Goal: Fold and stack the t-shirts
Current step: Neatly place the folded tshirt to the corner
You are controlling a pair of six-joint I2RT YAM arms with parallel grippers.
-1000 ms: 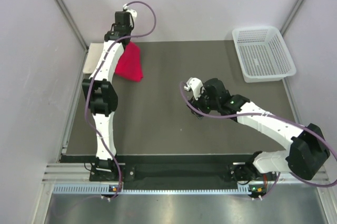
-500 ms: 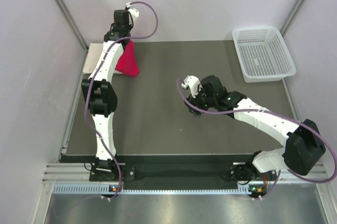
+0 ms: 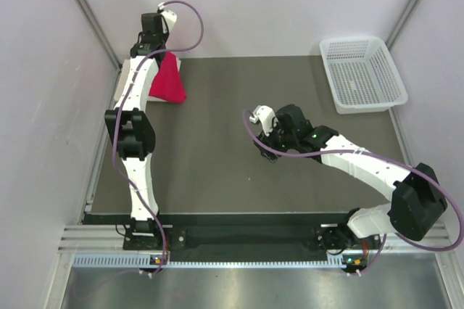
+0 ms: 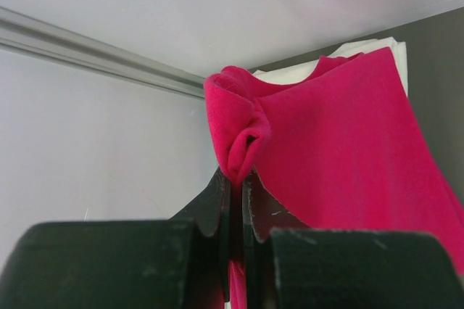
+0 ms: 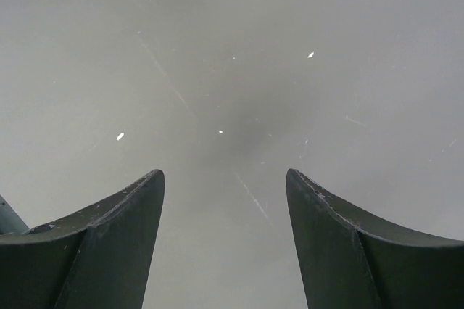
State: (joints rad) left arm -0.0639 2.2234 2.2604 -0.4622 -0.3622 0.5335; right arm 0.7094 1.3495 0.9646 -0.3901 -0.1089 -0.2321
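The cream-white strip (image 3: 123,81) still lies uncovered down and to the left in the top view, so my left gripper needs to carry the red edge there next and release it.
My left gripper (image 4: 238,177) is shut on a bunched edge of the red t-shirt (image 4: 341,149) and holds it up at the table's far left corner; the shirt (image 3: 167,79) hangs down in a folded drape. The cream-white t-shirt (image 3: 129,77) lies folded at the far left edge, partly under the red one, and a strip of it shows behind the red cloth in the left wrist view (image 4: 290,74). My right gripper (image 3: 273,151) is open and empty, low over the bare dark mat near the table's middle (image 5: 225,178).
A white plastic mesh basket (image 3: 362,73) stands at the far right corner. Grey walls close in the left, back and right sides. The dark mat (image 3: 217,164) covers the table.
My left gripper has carried the red shirt to the left and farther back, over the cream-white shirt. My right gripper has shifted slightly left.
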